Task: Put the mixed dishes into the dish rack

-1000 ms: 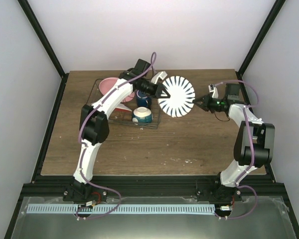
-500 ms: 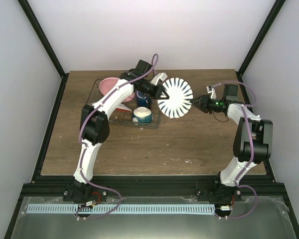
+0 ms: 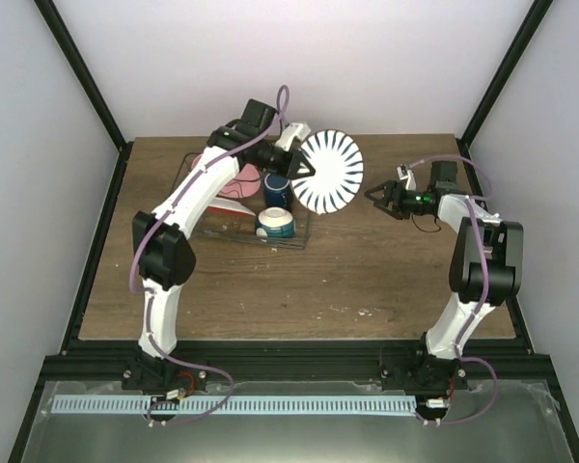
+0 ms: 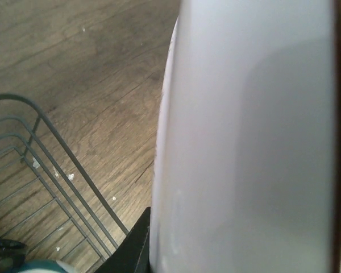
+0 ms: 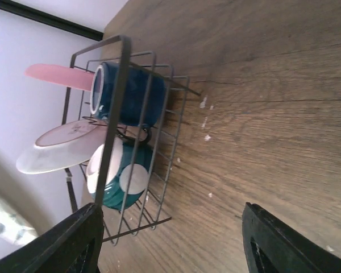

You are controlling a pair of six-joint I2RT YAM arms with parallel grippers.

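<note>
The striped plate goes back and down with my left gripper next for release. The rack space before the patterned plate (image 3: 225,228) lies below, leftward in the top view.
The white plate with dark radial stripes (image 3: 328,172) stands on edge in the air just right of the dish rack (image 3: 212,224), with my left gripper (image 3: 297,171) shut on its left rim. Its pale back (image 4: 244,142) fills the left wrist view beside one black finger (image 4: 131,247). My right gripper (image 3: 374,196) is open and empty, a short gap right of the plate. Its fingers (image 5: 68,242) frame the rack (image 5: 118,85), which holds the dark blue mug (image 5: 128,94), a small bowl, teal with white dots (image 5: 116,176), the pink plate (image 5: 57,75) and a patterned plate (image 5: 62,142).
The rack stands at the back left of the brown wooden table (image 3: 367,270). Black frame posts (image 3: 497,87) rise at the back corners. Bare wood with white specks (image 5: 261,131) lies between my right gripper and the rack.
My right gripper has let go of the striped plate's right rim and opened. My left arm has carried the plate up and left, closer to the rack.
</note>
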